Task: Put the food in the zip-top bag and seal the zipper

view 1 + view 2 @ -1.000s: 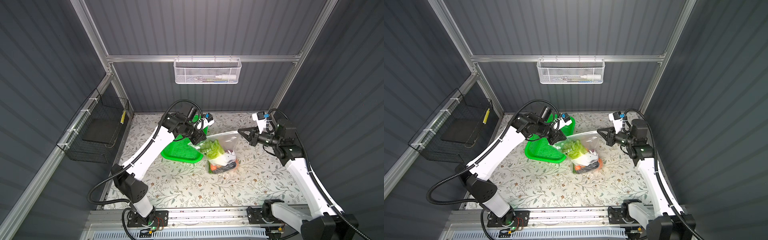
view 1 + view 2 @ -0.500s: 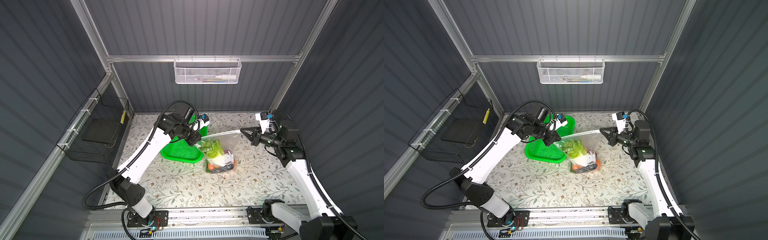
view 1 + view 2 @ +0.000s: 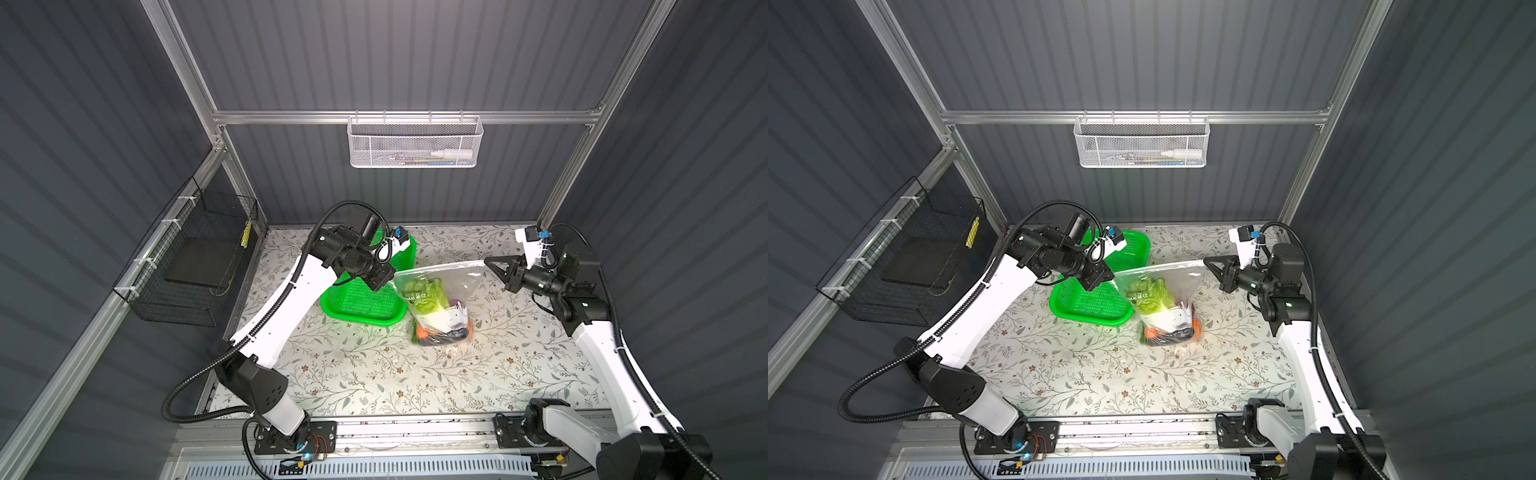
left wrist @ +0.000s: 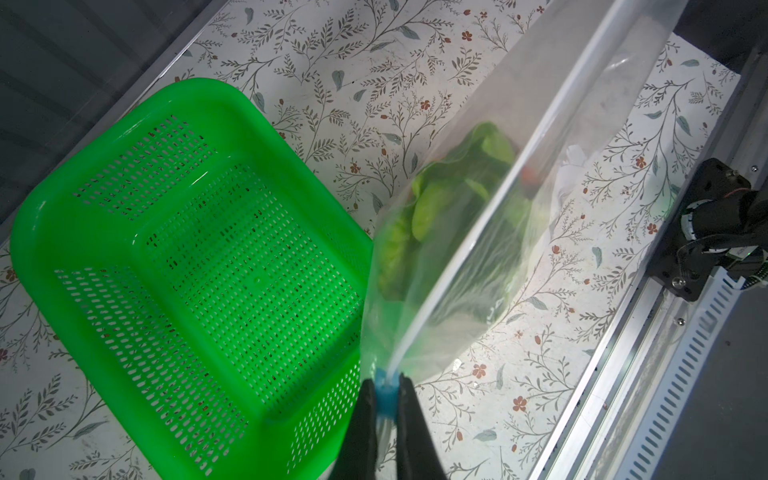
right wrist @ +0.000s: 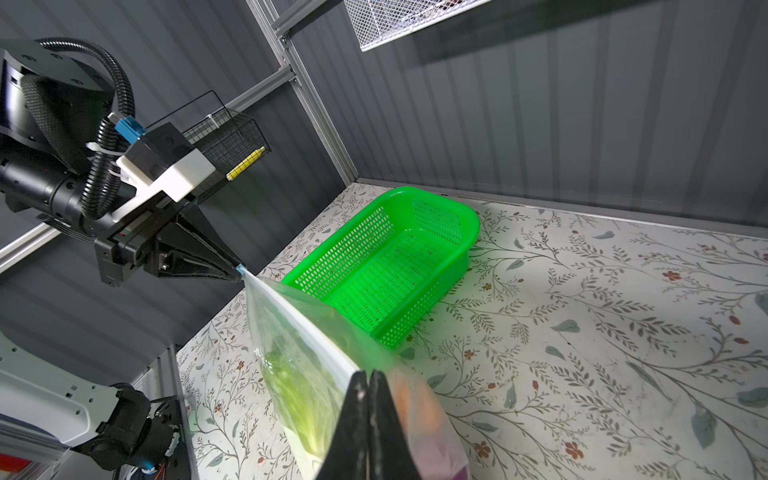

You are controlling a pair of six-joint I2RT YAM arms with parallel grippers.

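I need to move my left gripper slightly outward next and open its fingers to let go of the light-blue slider, because the slider is between my fingertips at the zipper's basket-side end.
The clear zip-top bag hangs between both grippers, its bottom resting on the table. The food shows through it: pale-green cabbage, orange pieces and a dark eggplant. The zipper runs taut along the top edge. My left gripper is shut on the light-blue slider at the zipper's left end, beside the basket. My right gripper is shut on the bag's opposite top corner. In both top views the left gripper and right gripper hold the edge stretched.
An empty bright green perforated basket stands right next to the bag's left side. A white mesh basket hangs on the back wall and a black wire basket on the left wall. The floral table lies open toward the front.
My left gripper has slid a little to the left with the slider, toward the basket. The right gripper has shifted slightly right, and the bag's top edge is stretched tighter.
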